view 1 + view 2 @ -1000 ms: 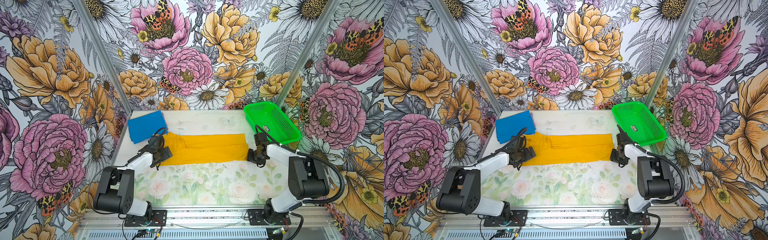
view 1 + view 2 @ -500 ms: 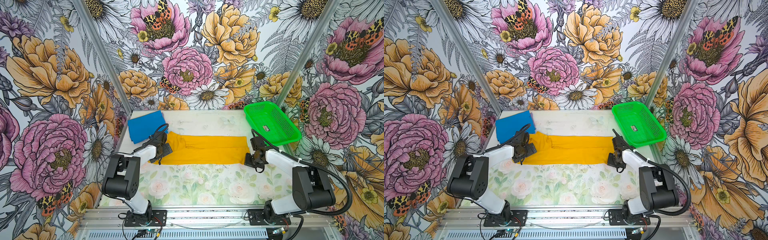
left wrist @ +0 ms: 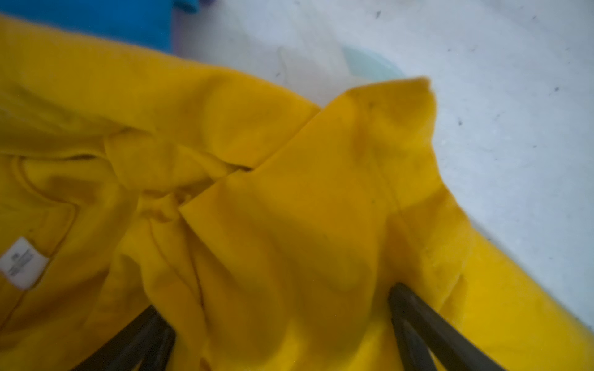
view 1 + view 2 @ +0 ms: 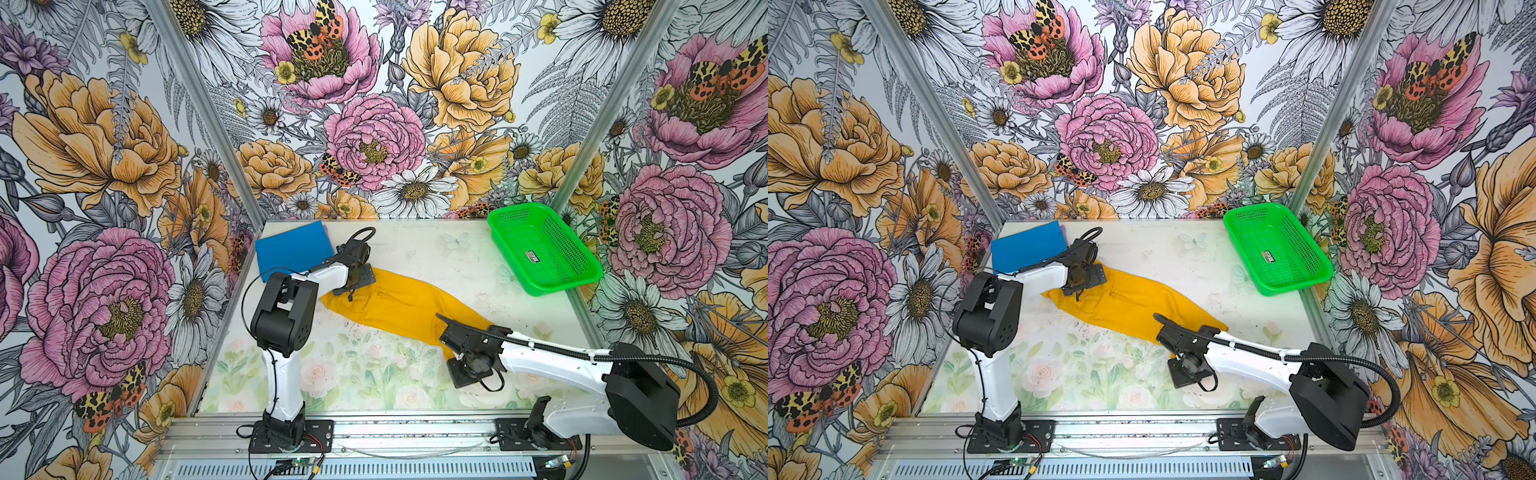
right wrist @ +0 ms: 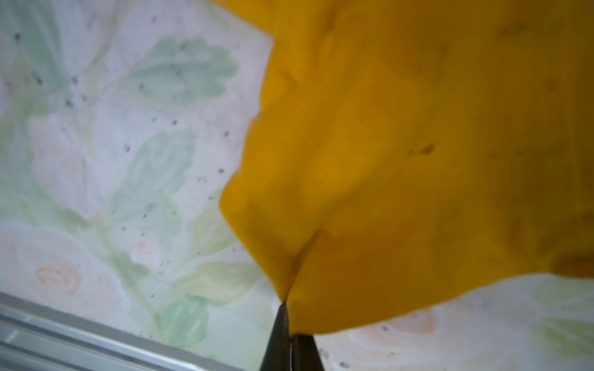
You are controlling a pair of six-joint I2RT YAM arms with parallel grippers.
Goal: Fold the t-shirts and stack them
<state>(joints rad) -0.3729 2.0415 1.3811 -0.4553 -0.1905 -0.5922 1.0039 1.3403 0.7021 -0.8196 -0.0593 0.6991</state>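
Observation:
I should pull my right gripper back next and release the shirt's pinched corner on the bare tabletop beside the metal bar, because that part of the tabletop is back of the gripper.
The mustard-yellow t-shirt lies as a long folded band, slanting from back left to front right. My left gripper rests on its left end, open. In the left wrist view its dark fingers straddle loose yellow cloth near a white label. My right gripper is shut on the shirt's right end. In the right wrist view, a pinched corner of the cloth hangs just above the table. The blue t-shirt lies folded flat at the back left corner.
A green perforated basket sits tilted at the back right corner. The floral table is walled on three sides. A metal rail carrying both arm bases runs along the front edge.
My right gripper has shut on the yellow shirt's right end and drawn it forward and inward, so the band now slants. The left gripper stays open at the left end, with its elbow raised.

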